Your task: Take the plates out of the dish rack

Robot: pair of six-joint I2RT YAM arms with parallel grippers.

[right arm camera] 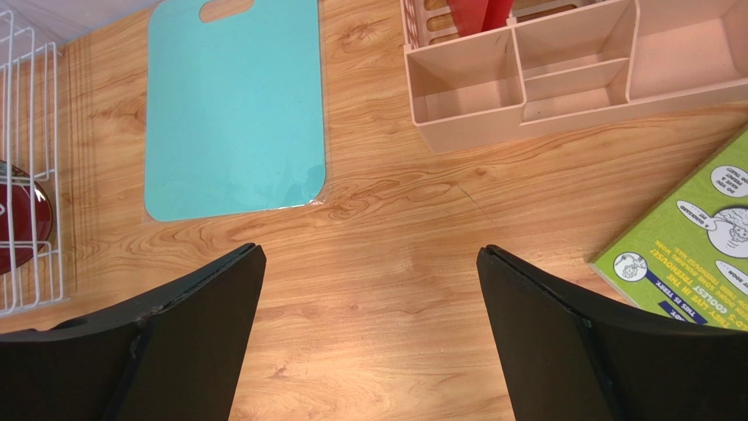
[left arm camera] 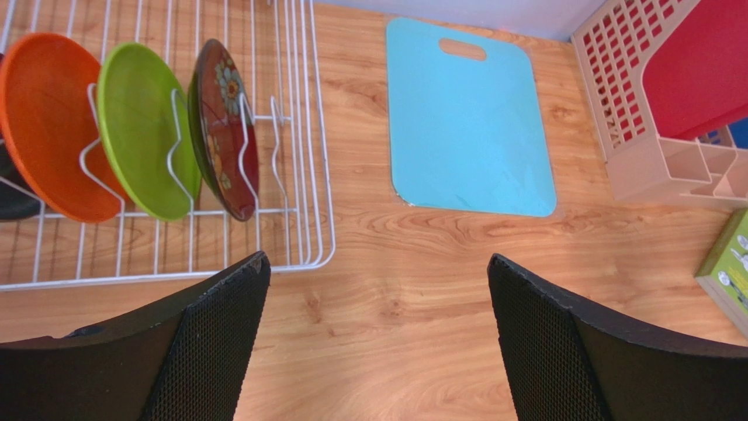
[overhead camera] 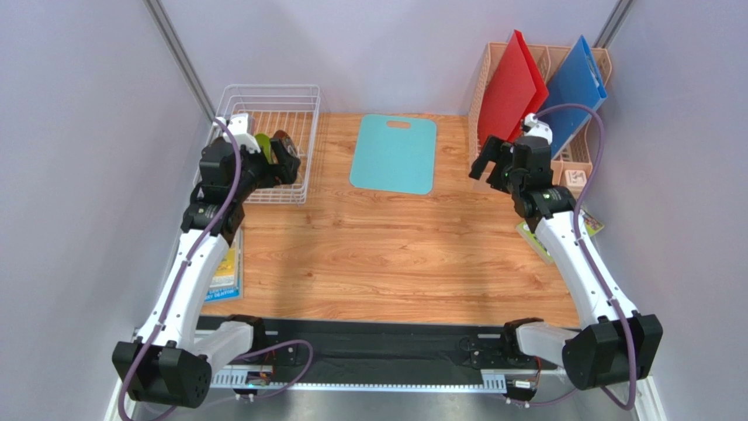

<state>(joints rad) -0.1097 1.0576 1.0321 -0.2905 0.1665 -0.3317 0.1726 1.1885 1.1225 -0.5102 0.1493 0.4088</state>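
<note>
My left gripper is to go down next, outward and toward the left in the wrist view, onto the dark red plate's upper rim (overhead camera: 283, 138) (left arm camera: 204, 132), because that plate ends the row.
The white wire dish rack (overhead camera: 268, 89) stands at the table's back left. In the left wrist view the rack (left arm camera: 307, 175) holds the plates upright in a row: orange (left arm camera: 44, 123), lime green (left arm camera: 140, 123) and dark red patterned (left arm camera: 230, 132). Only a dark edge of the teal-grey plate (left arm camera: 10, 197) shows at the far left. My left gripper (overhead camera: 285, 162) hovers over the rack's near right corner, open and empty (left arm camera: 377, 263). My right gripper (overhead camera: 487, 162) is open and empty (right arm camera: 369, 250) above bare wood, right of the cutting board. The dark red plate (right arm camera: 17, 215) shows at the right wrist view's left edge.
A flat teal cutting board (overhead camera: 394, 153) lies at the back middle. A peach organizer (overhead camera: 575, 162) with a red folder (overhead camera: 512, 88) and a blue folder (overhead camera: 575, 83) stands at the back right. A green booklet (right arm camera: 694, 237) lies near the right arm. A book (overhead camera: 226, 272) lies by the left arm.
</note>
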